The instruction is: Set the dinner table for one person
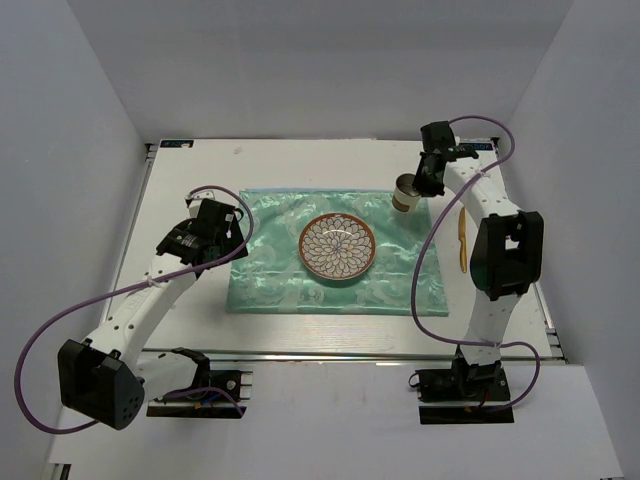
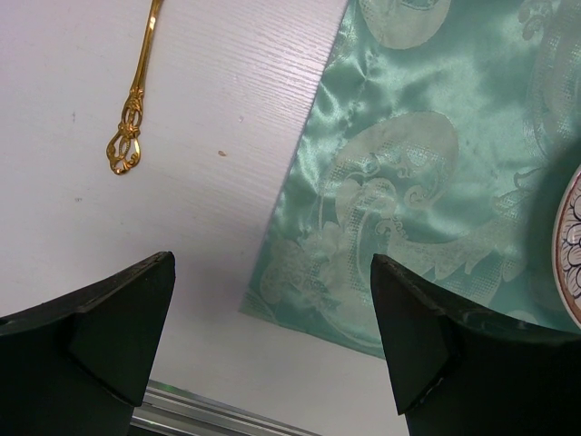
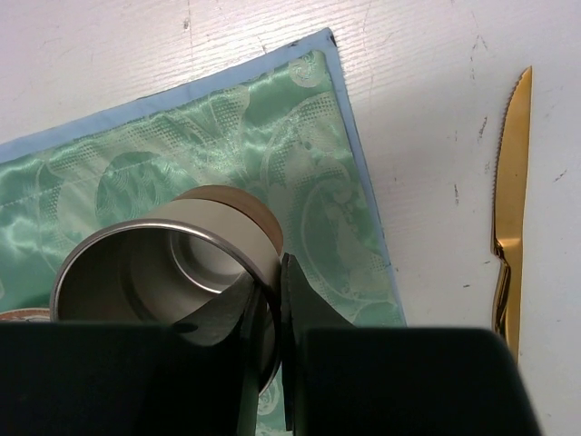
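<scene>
Next, my right gripper moves down and releases the cup on the cloth's far corner by the knife, since that spot, clear of the plate (image 1: 338, 247), lies below it.
The white dinner table (image 1: 300, 160) carries a shiny green cloth (image 1: 270, 270) with a patterned plate (image 1: 338, 247) on its middle. My right gripper (image 1: 428, 180) is shut on the wall of a metal cup (image 1: 404, 193), tilted over the cloth's far right corner. In the right wrist view one finger is inside the cup (image 3: 163, 263) and one outside, with my gripper (image 3: 272, 272) pinching the rim. My left gripper (image 1: 228, 228) is open and empty over the cloth's left edge (image 2: 427, 163), as the left wrist view (image 2: 272, 263) shows.
A gold knife (image 1: 462, 238) lies on the bare table right of the cloth, also in the right wrist view (image 3: 510, 209). An ornate gold cutlery handle (image 2: 136, 100) lies left of the cloth. The plate's rim (image 2: 572, 245) and the table's metal rail (image 2: 200, 413) show.
</scene>
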{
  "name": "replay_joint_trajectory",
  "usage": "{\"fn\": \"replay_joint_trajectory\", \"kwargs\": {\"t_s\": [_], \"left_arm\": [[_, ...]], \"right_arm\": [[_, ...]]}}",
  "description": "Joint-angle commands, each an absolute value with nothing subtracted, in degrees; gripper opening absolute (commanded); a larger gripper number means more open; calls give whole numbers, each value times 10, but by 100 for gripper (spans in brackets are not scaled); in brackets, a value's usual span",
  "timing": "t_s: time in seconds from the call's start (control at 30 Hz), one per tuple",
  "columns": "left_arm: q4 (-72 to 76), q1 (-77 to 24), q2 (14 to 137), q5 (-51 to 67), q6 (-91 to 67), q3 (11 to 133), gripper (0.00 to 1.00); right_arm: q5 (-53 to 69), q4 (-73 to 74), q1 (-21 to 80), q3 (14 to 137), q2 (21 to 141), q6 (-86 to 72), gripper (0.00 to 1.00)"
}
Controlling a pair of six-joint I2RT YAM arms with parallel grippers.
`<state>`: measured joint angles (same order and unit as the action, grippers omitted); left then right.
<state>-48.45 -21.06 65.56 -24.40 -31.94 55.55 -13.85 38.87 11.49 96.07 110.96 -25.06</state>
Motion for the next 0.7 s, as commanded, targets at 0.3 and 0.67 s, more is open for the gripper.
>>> {"fn": "replay_joint_trajectory", "kwargs": {"t_s": [0.3,0.67], "left_arm": [[-478,-208,653,-229,-311,560,98],[-478,-214,646,-229,-310,558,98]], "right_arm": [[-129,349,115,950,1138,-260,6],[-144,363,114,977,1118,-260,74]]}}
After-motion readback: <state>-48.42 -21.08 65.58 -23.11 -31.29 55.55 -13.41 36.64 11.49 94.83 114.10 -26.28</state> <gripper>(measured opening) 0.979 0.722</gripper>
